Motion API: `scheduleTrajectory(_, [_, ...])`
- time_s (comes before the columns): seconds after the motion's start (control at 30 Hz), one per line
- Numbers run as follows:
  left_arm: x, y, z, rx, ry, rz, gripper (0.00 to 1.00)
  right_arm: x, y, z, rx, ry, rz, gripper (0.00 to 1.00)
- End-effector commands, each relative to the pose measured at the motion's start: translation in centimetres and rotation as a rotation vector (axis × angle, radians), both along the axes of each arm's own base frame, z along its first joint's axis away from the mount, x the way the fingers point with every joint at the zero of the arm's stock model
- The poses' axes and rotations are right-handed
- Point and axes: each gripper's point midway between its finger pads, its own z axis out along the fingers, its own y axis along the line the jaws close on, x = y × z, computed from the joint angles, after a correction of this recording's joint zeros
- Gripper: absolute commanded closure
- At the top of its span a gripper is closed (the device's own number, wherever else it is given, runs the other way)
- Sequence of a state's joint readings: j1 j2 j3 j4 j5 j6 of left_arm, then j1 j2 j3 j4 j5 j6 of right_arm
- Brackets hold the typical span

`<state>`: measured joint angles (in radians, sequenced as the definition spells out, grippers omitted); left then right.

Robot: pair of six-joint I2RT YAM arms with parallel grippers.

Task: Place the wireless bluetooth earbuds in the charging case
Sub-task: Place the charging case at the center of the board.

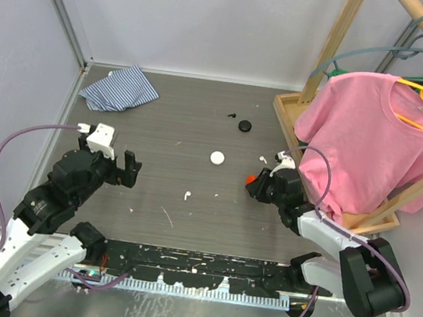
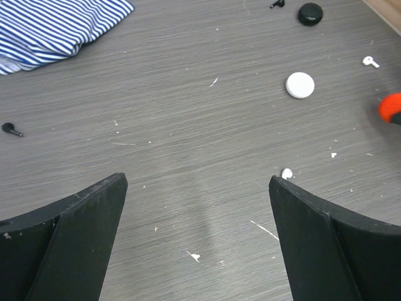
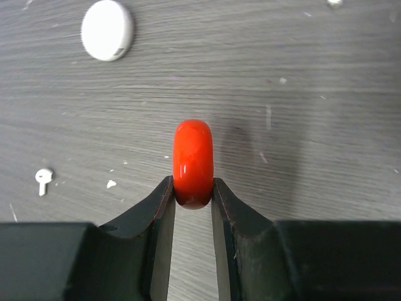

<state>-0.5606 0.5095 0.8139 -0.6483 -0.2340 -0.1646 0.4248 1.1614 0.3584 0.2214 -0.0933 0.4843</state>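
The red charging case (image 3: 193, 157) hangs above the table. My right gripper lowers the case onto the bare tabletop by the pale scratches next and releases it.
My right gripper (image 1: 255, 185) is shut on a red round charging case (image 3: 193, 157), held on edge just above the table; it also shows in the top view (image 1: 250, 179). A white round case (image 1: 217, 158) lies mid-table and a black round case (image 1: 245, 125) lies farther back. One white earbud (image 1: 187, 196) lies left of the right gripper (image 3: 193, 186) and shows in its wrist view (image 3: 43, 179). Another white earbud (image 1: 264, 160) lies behind it. A black earbud (image 1: 232, 116) lies by the black case. My left gripper (image 2: 197, 182) is open and empty, with a white earbud (image 2: 287, 173) on the table well below it and to its right.
A striped blue-white cloth (image 1: 121, 87) lies at the back left. A wooden rack (image 1: 332, 41) with a pink shirt (image 1: 377, 127) on hangers stands at the right. Another black earbud (image 2: 10, 129) lies left of the left gripper. White flecks dot the table.
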Motion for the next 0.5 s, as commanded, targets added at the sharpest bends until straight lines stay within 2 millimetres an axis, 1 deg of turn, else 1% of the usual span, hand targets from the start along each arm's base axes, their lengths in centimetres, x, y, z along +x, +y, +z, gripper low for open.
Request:
scheduleTrajectory(0.0, [0.5, 1.6, 0.8, 0.013, -0.065, 0.078, 0.02, 1.2, -1.4, -0.7, 0.061, 0.025, -0.155, 0.99])
scheduleTrajectory(0.17, [0.3, 1.5, 0.6, 0.002, -0.066, 0.071, 0.02, 1.1, -1.2, -2.1, 0.093, 0.083, -0.17, 0.96])
scheduleTrajectory(0.23, [0.3, 1.2, 0.4, -0.001, -0.057, 0.058, 0.02, 0.8, -1.4, -2.9, 0.101, 0.122, -0.196, 0.95])
scheduleTrajectory(0.33, [0.2, 0.9, 0.3, -0.007, -0.05, 0.041, 0.02, 0.2, -2.3, -3.9, 0.09, 0.167, -0.255, 0.85])
scheduleTrajectory(0.47, [0.2, 0.7, 0.4, -0.013, -0.053, 0.033, 0.02, -0.3, -2.9, -3.9, 0.081, 0.173, -0.28, 0.69])
